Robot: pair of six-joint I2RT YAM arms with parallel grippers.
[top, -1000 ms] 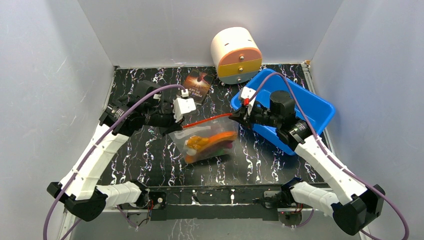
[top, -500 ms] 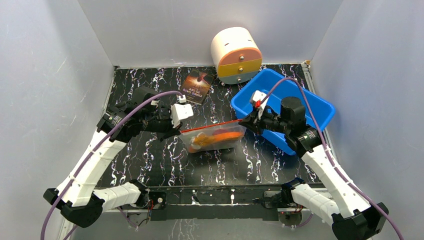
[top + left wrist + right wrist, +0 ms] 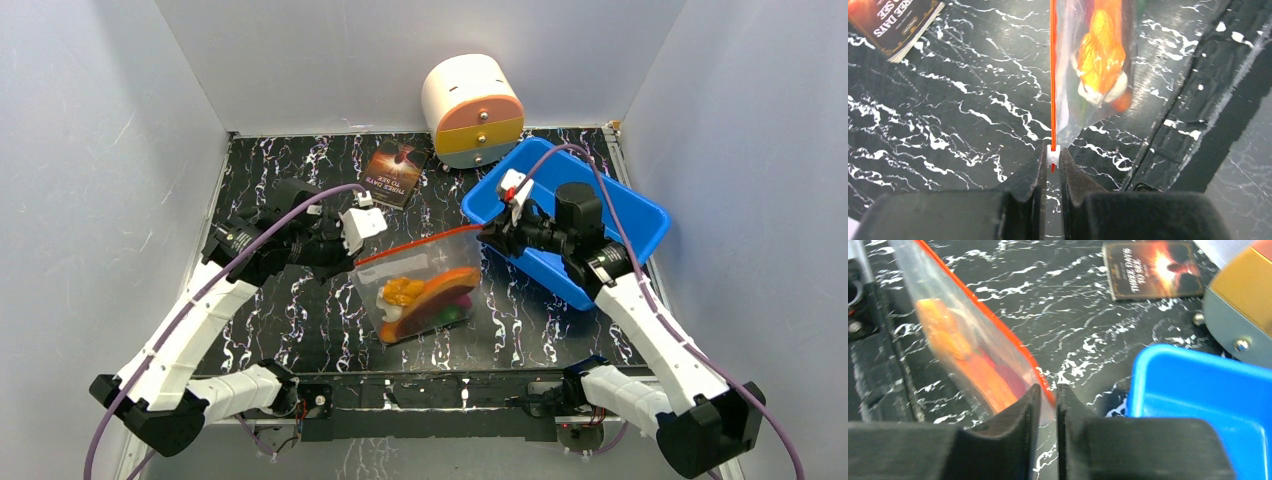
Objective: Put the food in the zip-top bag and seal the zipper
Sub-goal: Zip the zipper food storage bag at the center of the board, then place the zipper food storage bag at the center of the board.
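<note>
The slider [image 3: 1053, 156] is at the zipper's end, so my left gripper will next go slightly down and outward, then let the bag drop onto the bare table near the book.
The clear zip-top bag [image 3: 425, 290] hangs between my two grippers above the table's middle. The food [image 3: 430, 296] is inside it: an orange-brown slice, a yellow-orange piece, a white lump, some green and magenta. The red-orange zipper [image 3: 415, 246] runs taut along its top edge. My left gripper [image 3: 352, 262] is shut on the zipper's white slider [image 3: 1053, 156] at the bag's left end. My right gripper [image 3: 486, 236] is starting to open at the bag's right corner [image 3: 1048, 392]. The food also shows in the left wrist view [image 3: 1102, 52] and blurred in the right wrist view [image 3: 963, 360].
A blue bin [image 3: 625, 215] stands at the right, under my right arm. A round cream drawer unit [image 3: 472, 110] stands at the back. A dark paperback book [image 3: 397, 171] lies at the back centre. Grey walls close in the black marbled table [image 3: 290, 320].
My left gripper stays shut on the bag's left end, while the right one has begun to open. The bag has swung: half a second ago it hung flatter and higher, now its bottom hangs lower toward the front. The right gripper has shifted slightly back.
</note>
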